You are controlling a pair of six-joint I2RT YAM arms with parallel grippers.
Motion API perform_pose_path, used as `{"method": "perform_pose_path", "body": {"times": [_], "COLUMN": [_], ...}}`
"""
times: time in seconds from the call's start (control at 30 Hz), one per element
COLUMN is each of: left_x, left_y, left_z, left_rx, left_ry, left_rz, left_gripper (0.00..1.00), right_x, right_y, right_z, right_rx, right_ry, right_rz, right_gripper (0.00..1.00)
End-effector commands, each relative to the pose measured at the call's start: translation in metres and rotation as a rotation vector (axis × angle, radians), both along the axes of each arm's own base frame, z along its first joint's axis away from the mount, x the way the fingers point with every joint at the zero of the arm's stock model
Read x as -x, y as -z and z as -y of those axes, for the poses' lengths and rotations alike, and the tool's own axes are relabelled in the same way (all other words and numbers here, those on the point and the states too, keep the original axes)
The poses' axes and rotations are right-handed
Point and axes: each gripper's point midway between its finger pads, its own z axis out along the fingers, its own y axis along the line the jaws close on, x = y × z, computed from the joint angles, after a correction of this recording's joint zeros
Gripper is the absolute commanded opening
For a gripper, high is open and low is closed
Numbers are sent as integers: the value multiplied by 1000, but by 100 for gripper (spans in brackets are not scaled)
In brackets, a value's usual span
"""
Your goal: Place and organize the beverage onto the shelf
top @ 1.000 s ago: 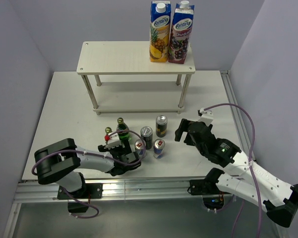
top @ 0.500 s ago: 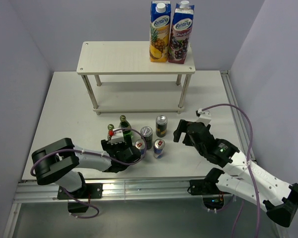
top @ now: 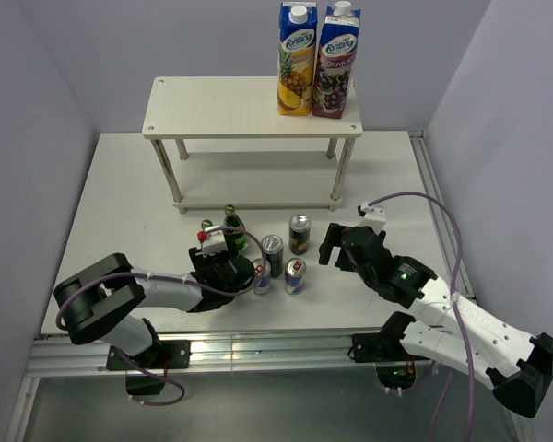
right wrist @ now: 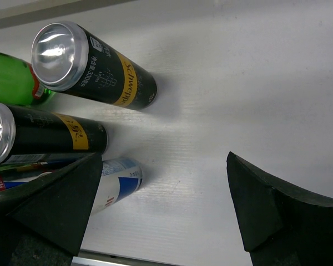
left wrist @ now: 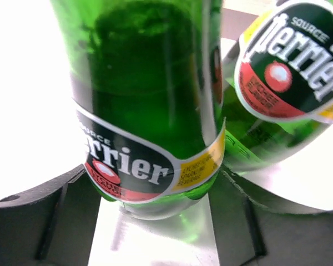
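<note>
I need to lift the green bottle between the fingers of my left gripper, carry it outward onto the top board's bare end point(top: 173, 106) and let it go, because cartons fill the board's other end.
Two green bottles point(top: 229, 221) point(top: 207, 226) stand near the table's front, left of the cans. My left gripper point(top: 223, 253) has reached them. In the left wrist view one green bottle point(left wrist: 150, 111) stands upright between my fingers point(left wrist: 39, 221), which lie close against both its sides; the second bottle point(left wrist: 283, 83) is behind it to the right. Whether the jaws press on the bottle does not show. Two dark slim cans point(top: 300, 233) point(top: 272, 253) and two blue-silver cans point(top: 295, 274) point(top: 261, 276) stand nearby. My right gripper point(top: 330, 247) point(right wrist: 164, 166) is open over bare table, right of the cans. The shelf point(top: 249, 106) stands at the back.
Two juice cartons point(top: 317, 60) stand on the right end of the shelf's top board. The shelf's lower board point(top: 258, 180) is bare. A raised metal rail point(top: 438, 212) runs along the table's right edge, and grey walls close in both sides.
My left gripper has pushed forward around a green bottle and its jaws have narrowed. Both bottles have shifted slightly towards the shelf. My right gripper has crept a little left.
</note>
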Motion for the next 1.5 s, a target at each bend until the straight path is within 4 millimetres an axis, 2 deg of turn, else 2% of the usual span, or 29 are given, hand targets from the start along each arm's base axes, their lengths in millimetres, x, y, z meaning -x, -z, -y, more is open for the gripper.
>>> {"method": "perform_pose_path", "body": {"times": [0.0,0.03,0.1,0.13,0.17,0.3,0.47,0.63,0.93,1.03,1.07,1.13,1.2,1.23,1.27,1.33,1.37,1.43,1.47], "left_x": [-13,-16,-19,-20,-20,-19,-13,-7,-1,-1,-2,-2,-6,-7,-9,-16,-18,-28,-33], "left_y": [-14,-14,-14,-15,-15,-15,-27,-57,-99,-123,-140,-160,-196,-207,-230,-259,-282,-311,-335], "left_z": [5,3,3,1,1,0,-1,3,-5,-8,-7,-10,-8,-11,-10,-12,-10,-16,-13], "left_rx": [57,56,55,55,57,53,60,84,90,90,116,92,124,73,95,62,85,61,85], "left_ry": [-10,-23,-23,-32,-37,-45,-72,-58,-47,-36,-28,-13,-1,8,15,28,40,54,74], "left_rz": [43,43,41,45,45,32,3,13,32,53,79,102,159,167,199,236,267,310,340], "left_gripper": [67,63,46,20,0,0,0,0,0,0,0,0,0,0,0,0,0,0,0], "right_x": [-4,-4,-4,-3,-3,-3,-3,-2,1,0,0,0,-1,-1,-2,-3,-3,-4,-5], "right_y": [-2,-1,-1,-2,-1,-1,-3,-3,-6,-7,-6,-7,-8,-9,-9,-11,-12,-14,-14], "right_z": [-2,-1,0,0,0,0,-2,-3,0,0,0,-1,-2,-2,-3,-4,-4,-5,-5], "right_rx": [3,5,7,6,6,4,-15,-28,-35,-37,-36,-38,-39,-42,-41,-45,-45,-48,-45], "right_ry": [0,-2,2,0,0,1,0,-5,0,-1,-2,-2,-4,-4,-4,-6,-4,-4,-4], "right_rz": [26,25,27,28,28,28,33,33,43,46,43,45,46,49,48,52,52,59,59], "right_gripper": [100,100,100,100,100,100,100,100,100,100,100,100,100,100,100,100,100,100,100]}}
